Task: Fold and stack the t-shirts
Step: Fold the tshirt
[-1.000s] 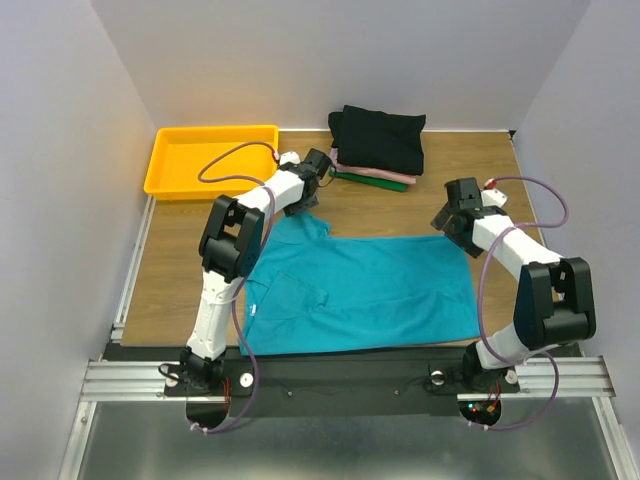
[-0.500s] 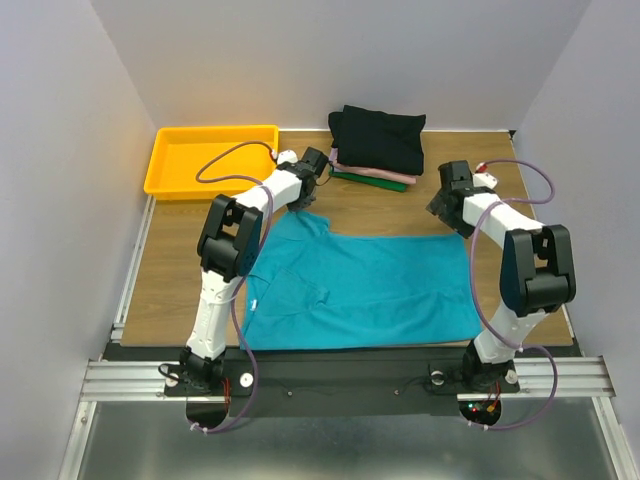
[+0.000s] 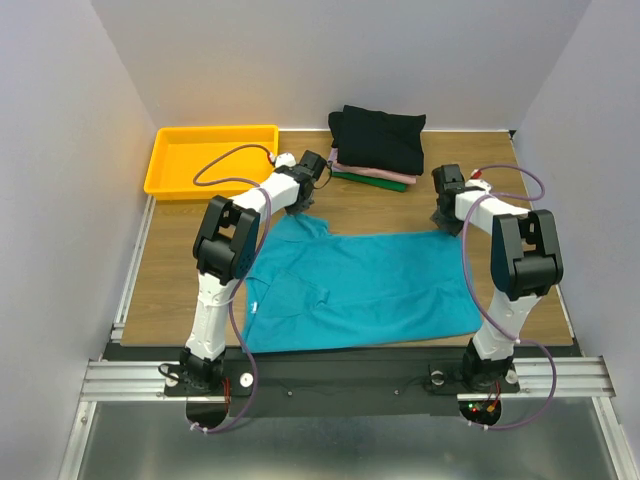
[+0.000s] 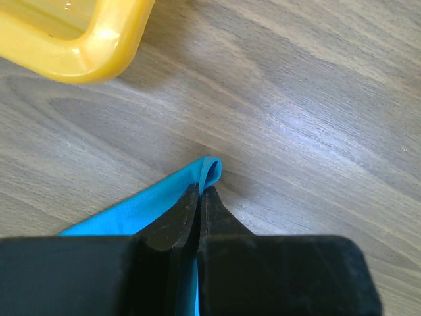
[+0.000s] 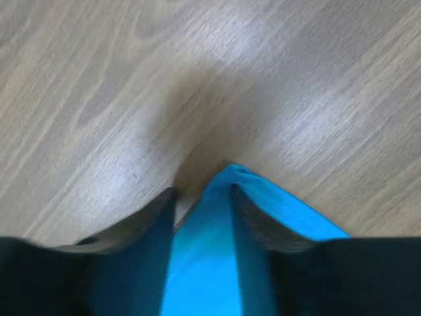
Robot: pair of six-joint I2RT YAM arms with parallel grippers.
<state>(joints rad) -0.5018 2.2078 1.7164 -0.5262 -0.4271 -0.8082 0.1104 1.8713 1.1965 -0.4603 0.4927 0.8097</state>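
I should next bring the far corner back in my left gripper and let it go over the shirt's near part, because only the near side of the teal cloth [image 5: 210, 250] is folded in so far and the far side is still unfolded.
A teal t-shirt [image 3: 370, 285] lies on the wooden table with only its near side folded in. My left gripper [image 3: 305, 205] is at its far left corner. In the left wrist view that gripper [image 4: 200, 189] is shut on the teal corner [image 4: 209, 168], which pokes out past the fingertips. My right gripper [image 3: 443, 215] is at the shirt's far right corner. In the right wrist view that gripper [image 5: 200, 194] has its jaws still apart. The teal cloth [image 5: 210, 250] lies between them, with a gap at the left finger. Folded t-shirts are stacked at the back: black [image 3: 378, 140] on top, pale pink [image 3: 365, 172], then dark green [image 3: 385, 183].
A yellow tray [image 3: 165, 170] stands at the back left, and its corner shows in the left wrist view [image 4: 99, 52]. Grey walls close the table in on three sides. Bare wood lies between the teal shirt and the folded stack.
The right gripper has moved back and left onto the shirt's far right corner, and its jaws have narrowed around the cloth. The left gripper has closed on the far left corner.
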